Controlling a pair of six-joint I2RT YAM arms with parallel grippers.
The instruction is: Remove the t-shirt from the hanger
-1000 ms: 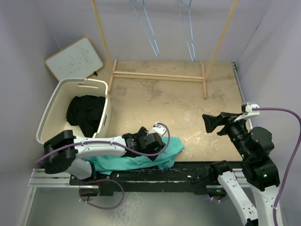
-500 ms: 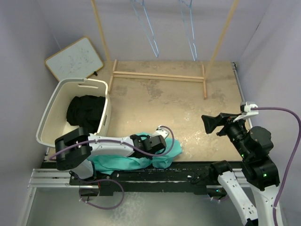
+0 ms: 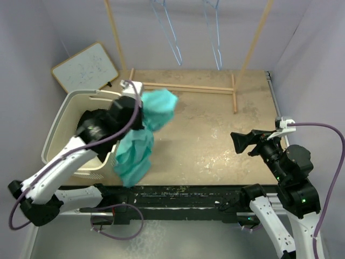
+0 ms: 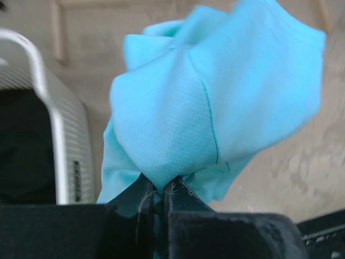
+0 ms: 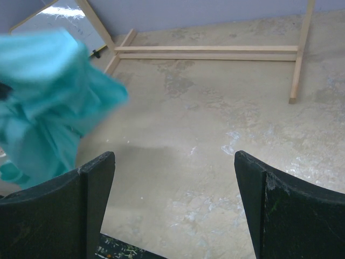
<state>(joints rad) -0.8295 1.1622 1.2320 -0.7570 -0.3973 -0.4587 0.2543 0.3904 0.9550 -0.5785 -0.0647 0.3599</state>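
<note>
The left gripper lifts to the left in the top view over the white basket next, then lowers and releases, because the t-shirt [image 3: 141, 141] hangs outside the basket's rim.
The teal t-shirt [image 3: 141, 141] hangs in the air as a bunched bundle, off the table, just right of the white basket. My left gripper [image 3: 142, 111] is shut on its upper part; in the left wrist view the cloth [image 4: 215, 97] balloons out from between the closed jaws of that gripper [image 4: 156, 193]. Two blue wire hangers [image 3: 173, 38] hang bare from the rack at the back. At the right side my right gripper [image 3: 240, 141] stands open and holds nothing. Its own view shows the same gripper [image 5: 175, 157] over bare tabletop, with the t-shirt [image 5: 48, 108] at the left edge.
A white laundry basket [image 3: 63, 120] with black clothing [image 3: 97, 129] inside stands at the left. Its rim [image 4: 43, 91] is close beside the shirt. A wooden rack frame [image 3: 183, 86] runs along the back, and a small whiteboard [image 3: 85, 67] leans in the back left corner.
My left gripper shut on the t-shirt at the table's near edge and lifted it up and back toward the basket. The right arm has stayed still.
</note>
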